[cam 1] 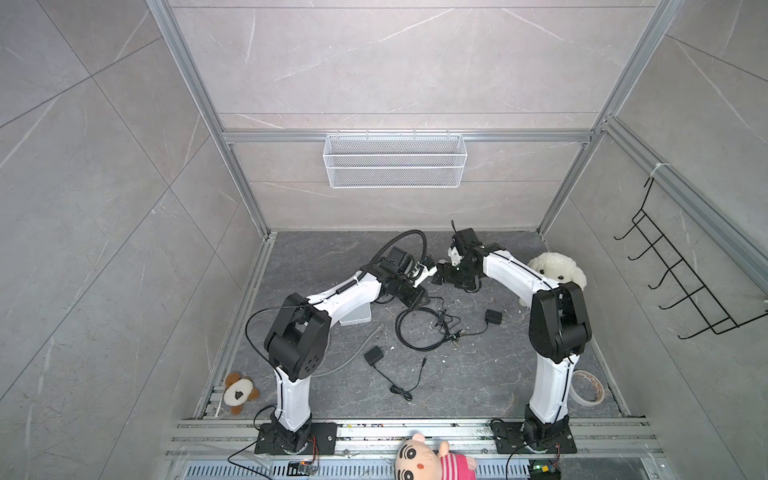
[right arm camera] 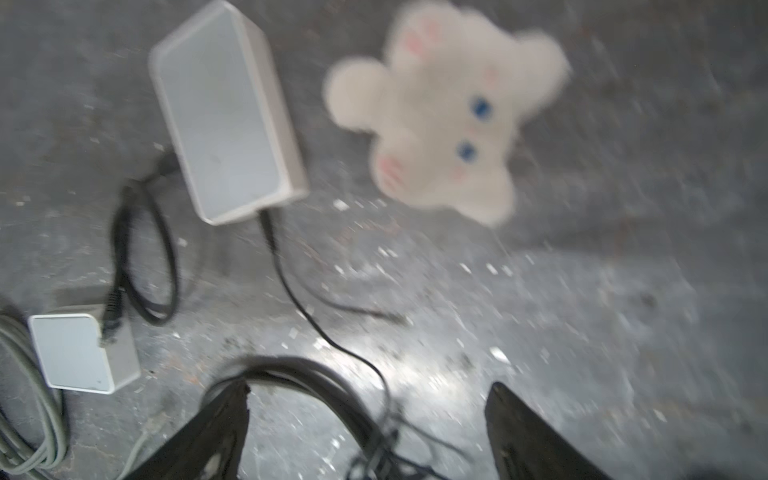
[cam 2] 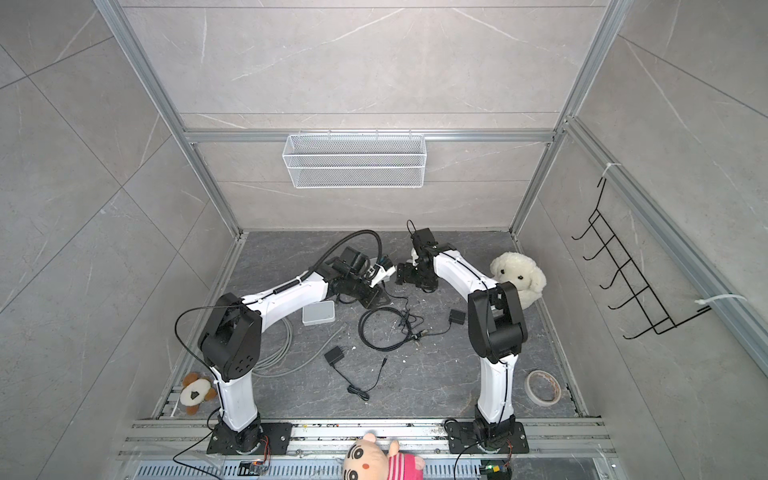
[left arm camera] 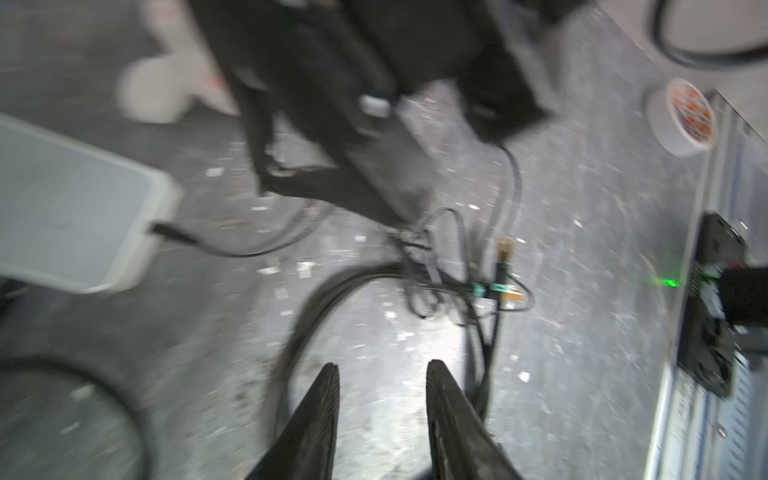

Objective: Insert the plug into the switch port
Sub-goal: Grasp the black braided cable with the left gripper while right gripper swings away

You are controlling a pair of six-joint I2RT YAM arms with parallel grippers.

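Observation:
The coil's near rim (left arm camera: pixel 486 364) is below and back of my left gripper, which will go down and back onto it, as this cable ends in the loose plug (left arm camera: pixel 505 247).
The switch (right arm camera: pixel 224 116), a long white box, lies on the grey table with a thin black lead in its near end; its ports cannot be made out. It also shows in the left wrist view as the switch (left arm camera: pixel 70 199). In both top views my left arm hides it. A loose yellowish plug (left arm camera: pixel 505 247) ends a cable in the black tangle (cam 1: pixel 455 332). My left gripper (left arm camera: pixel 380 365) and right gripper (right arm camera: pixel 370 386) hover tip to tip above the back of the table, both open and empty. The coiled black cable (right arm camera: pixel 316 382) lies under the left one.
A small white box (cam 2: pixel 318 311) with a black network plug in it sits beside grey cable (cam 2: pixel 282 345). Two black adapters (cam 1: pixel 374 355) (cam 1: pixel 493 316), a tape roll (cam 1: pixel 588 388), a white dog plush (cam 1: pixel 557 274) and a white bear plush (right arm camera: pixel 449 112) lie around.

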